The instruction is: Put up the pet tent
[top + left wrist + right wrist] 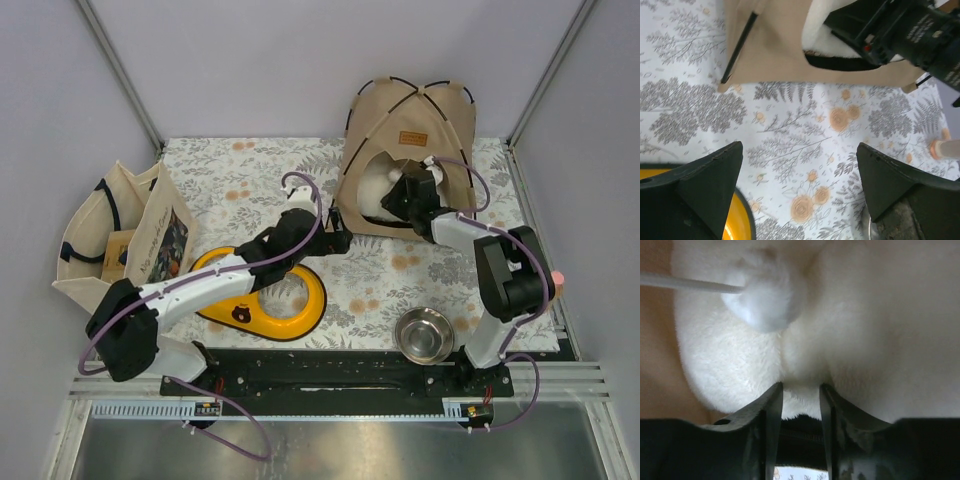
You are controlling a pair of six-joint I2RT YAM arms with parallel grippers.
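The open left gripper moves back toward the bowl next and comes down onto the metal bowl's rim facing the yellow ring (398,332) (869,229), since that rim is clear.
The tan pet tent (395,110) stands upright at the back right on crossed black poles, its brown label patch (412,138) above the opening. A white fluffy cushion (375,190) fills the opening. My right gripper (405,195) is at the opening, its fingers coming apart in front of the cushion (865,330); the white pompom (762,300) on its string hangs just ahead of the gripper (801,390). My left gripper (340,240) is open and empty, well above the mat just in front of the tent's front left corner (775,50). A black pole (740,45) runs down that corner.
A cream printed tote bag (120,235) stands at the left edge. A yellow ring-shaped object (270,295) lies under my left arm. A metal bowl (424,335) sits at the front right. A floral mat (250,180) covers the table.
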